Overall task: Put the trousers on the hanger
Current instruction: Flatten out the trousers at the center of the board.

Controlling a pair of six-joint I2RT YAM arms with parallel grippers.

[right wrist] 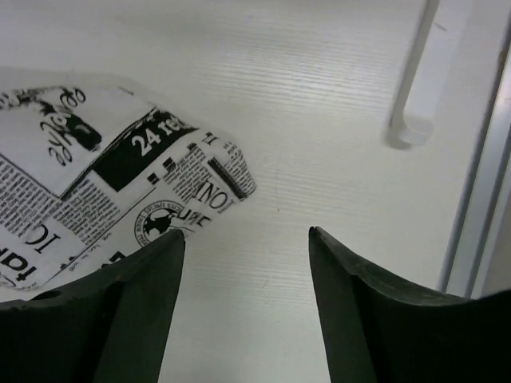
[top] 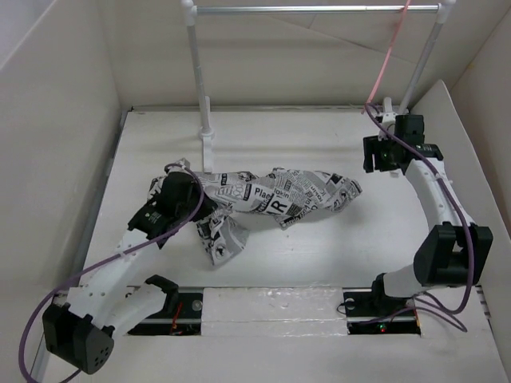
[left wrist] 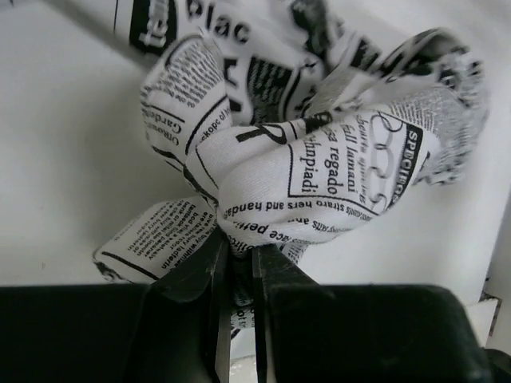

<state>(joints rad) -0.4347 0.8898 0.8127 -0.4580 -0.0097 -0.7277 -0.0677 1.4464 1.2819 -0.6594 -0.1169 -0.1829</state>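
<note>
Next, my left gripper moves outward toward the white post foot behind the held fold and releases the cloth, since that foot lies outward of my gripper.
The newspaper-print trousers lie bunched across the middle of the table, one end toward the right. My left gripper is shut on a fold of the trousers at their left end; cloth shows between the fingers. My right gripper is open and empty at the far right, above bare table, with the trousers' edge to its left. The pale pink hanger hangs from the silver bar at the back right, its lower end near my right gripper.
A rack with white posts and a silver bar stands at the back; its base is just behind the trousers. A white post foot shows in the right wrist view. White walls enclose the table.
</note>
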